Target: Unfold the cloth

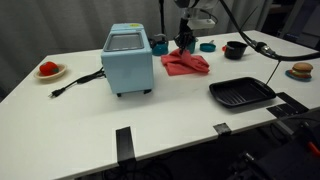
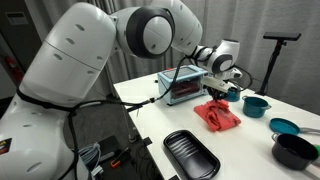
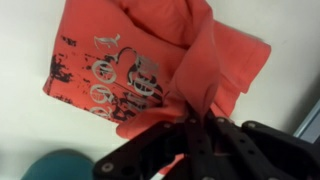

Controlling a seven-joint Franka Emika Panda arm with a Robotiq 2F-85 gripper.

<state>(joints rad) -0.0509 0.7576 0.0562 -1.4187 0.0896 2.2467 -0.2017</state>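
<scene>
Next, my gripper will draw the pinched fold up and then across toward the black bowl (image 1: 235, 50) and release it beside the bowl, since the cloth lies crumpled.
A red cloth (image 1: 186, 64) with a dark and white print lies crumpled on the white table, right of the blue toaster oven. It also shows in the other exterior view (image 2: 217, 114) and fills the wrist view (image 3: 150, 60). My gripper (image 3: 190, 122) is shut on a pinched fold of the cloth and lifts that fold a little off the table. In both exterior views the gripper (image 1: 185, 41) (image 2: 222, 88) sits right above the cloth.
A light blue toaster oven (image 1: 128, 58) stands at the middle with its black cord (image 1: 75, 82) running left. A black grill pan (image 1: 241, 93) lies at the front right. A black pot (image 1: 235, 50), teal cookware (image 1: 207, 45) and food plates (image 1: 49, 70) stand around.
</scene>
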